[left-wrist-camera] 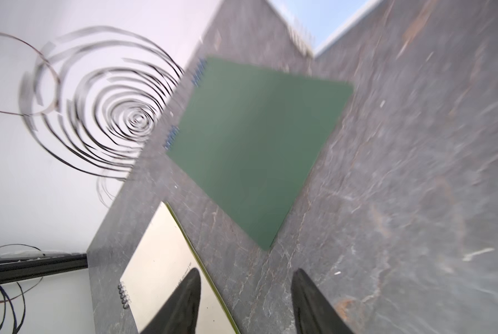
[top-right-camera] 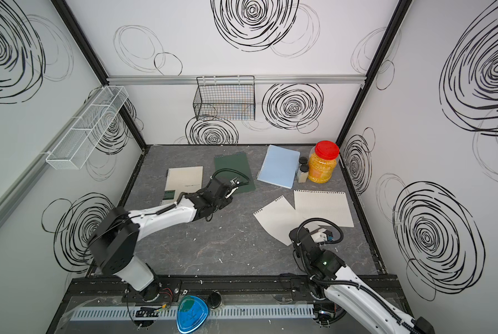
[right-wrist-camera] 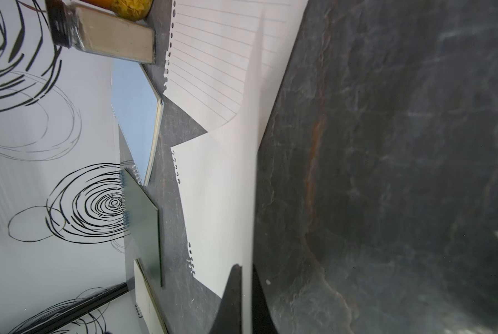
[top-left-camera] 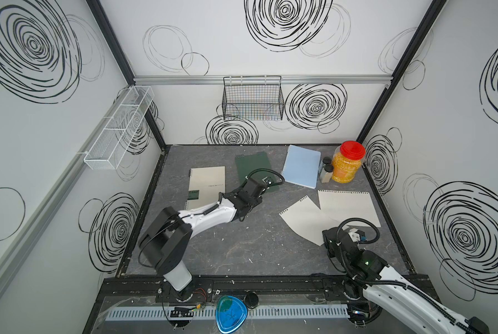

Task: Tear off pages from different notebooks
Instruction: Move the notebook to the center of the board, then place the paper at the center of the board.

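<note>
The page lies slanted beside the lined one, so I need to swing my right gripper sideways toward the bare middle of the table next and let go of the page's near edge [top-left-camera: 320, 241] [right-wrist-camera: 253, 233].
Three notebooks lie across the back of the table: a cream one [top-left-camera: 207, 182], a dark green one [top-left-camera: 253, 166] and a light blue one [top-left-camera: 301, 167]. My left gripper [left-wrist-camera: 247, 289] is open and empty. It hovers between the cream notebook [left-wrist-camera: 161, 260] and the near corner of the green notebook [left-wrist-camera: 253, 150], with one finger over the cream cover. Loose pages [top-left-camera: 347, 206] [top-left-camera: 301, 221] lie overlapping at the right. My right gripper [right-wrist-camera: 247, 277] is shut on the near edge of a page [right-wrist-camera: 250, 173], which appears edge-on between its fingers.
A red-lidded jar of yellow pieces [top-left-camera: 346, 164] and two small bottles [top-left-camera: 326, 172] stand at the back right beside the blue notebook. A black wire basket [top-left-camera: 253, 98] hangs on the back wall and a white mesh rack [top-left-camera: 117, 130] on the left wall. Paper scraps dot the table [top-left-camera: 242, 245].
</note>
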Controlling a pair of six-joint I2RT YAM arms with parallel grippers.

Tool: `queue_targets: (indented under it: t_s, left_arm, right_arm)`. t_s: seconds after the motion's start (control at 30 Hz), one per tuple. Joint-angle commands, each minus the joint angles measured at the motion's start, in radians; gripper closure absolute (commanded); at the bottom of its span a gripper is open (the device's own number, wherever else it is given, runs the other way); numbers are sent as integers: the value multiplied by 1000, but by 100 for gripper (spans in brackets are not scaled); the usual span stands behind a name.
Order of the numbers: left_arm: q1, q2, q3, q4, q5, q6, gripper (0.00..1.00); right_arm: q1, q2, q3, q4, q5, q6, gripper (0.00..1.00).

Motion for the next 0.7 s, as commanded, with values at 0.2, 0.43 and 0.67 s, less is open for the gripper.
queue_targets:
  t_s: [0.2,0.43,0.67]
  left_arm:
    - [-20,-572,-428,254,12,-286,40]
    - [96,-911,-624,156,-62,-557,22]
    - [362,-1021,-693,3,50,-777,5]
  right_arm:
    - [99,128,8,17,262,310,100]
    - [116,403,67,151,275,374,100]
    - [167,481,99,207,244,374,100]
